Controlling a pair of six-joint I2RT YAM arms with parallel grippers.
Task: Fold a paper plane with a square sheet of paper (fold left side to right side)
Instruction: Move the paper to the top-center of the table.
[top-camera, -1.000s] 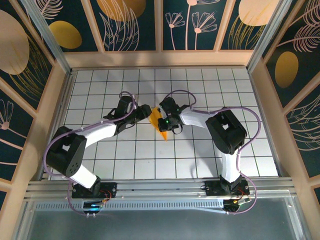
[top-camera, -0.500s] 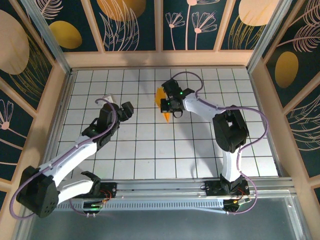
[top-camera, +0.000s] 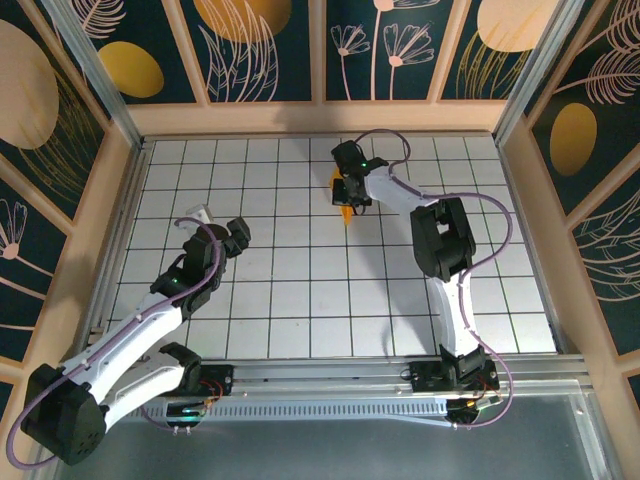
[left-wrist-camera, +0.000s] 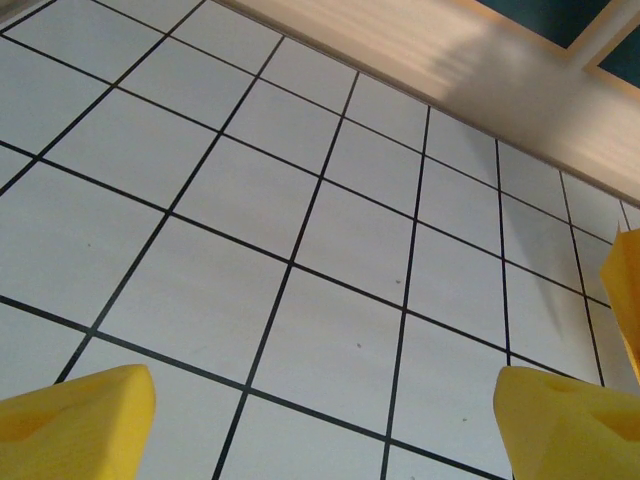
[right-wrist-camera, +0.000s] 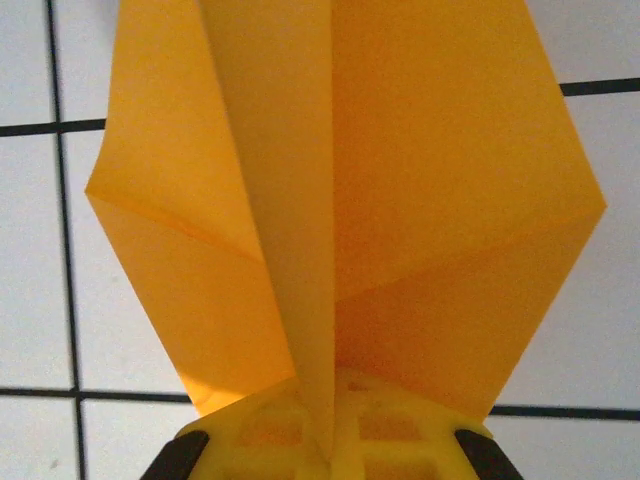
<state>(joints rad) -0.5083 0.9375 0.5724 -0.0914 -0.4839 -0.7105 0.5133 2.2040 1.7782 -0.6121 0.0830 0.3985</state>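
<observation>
My right gripper lowers and releases the paper plane (top-camera: 346, 213) above the far-middle tiles next, since the sheet still hangs over them just below my right gripper.
The square sheet of paper is folded into a paper plane (top-camera: 346, 213), a pointed orange-yellow shape with a centre crease. It hangs just above the tiles in the far middle of the table. My right gripper (top-camera: 349, 194) is shut on it. In the right wrist view the paper plane (right-wrist-camera: 420, 180) fans out from the closed yellow fingertips, and my right gripper (right-wrist-camera: 335, 435) pinches its centre fold. My left gripper (top-camera: 236, 238) stands open over the left-middle tiles, well apart from the paper. In the left wrist view my left gripper (left-wrist-camera: 320, 430) has only bare tiles between its fingers (left-wrist-camera: 75, 420).
The white grid table (top-camera: 300, 300) is bounded by a wooden rim (top-camera: 320, 118) with dark-blue patterned walls behind. The wooden back rim (left-wrist-camera: 480, 80) shows beyond the left gripper. Both arms reach from the near edge, and the right arm (top-camera: 440, 240) bends over the right-middle tiles.
My left gripper let go of the paper, opened wide and drew back to the left and nearer. My right gripper carried the folded paper toward the far side.
</observation>
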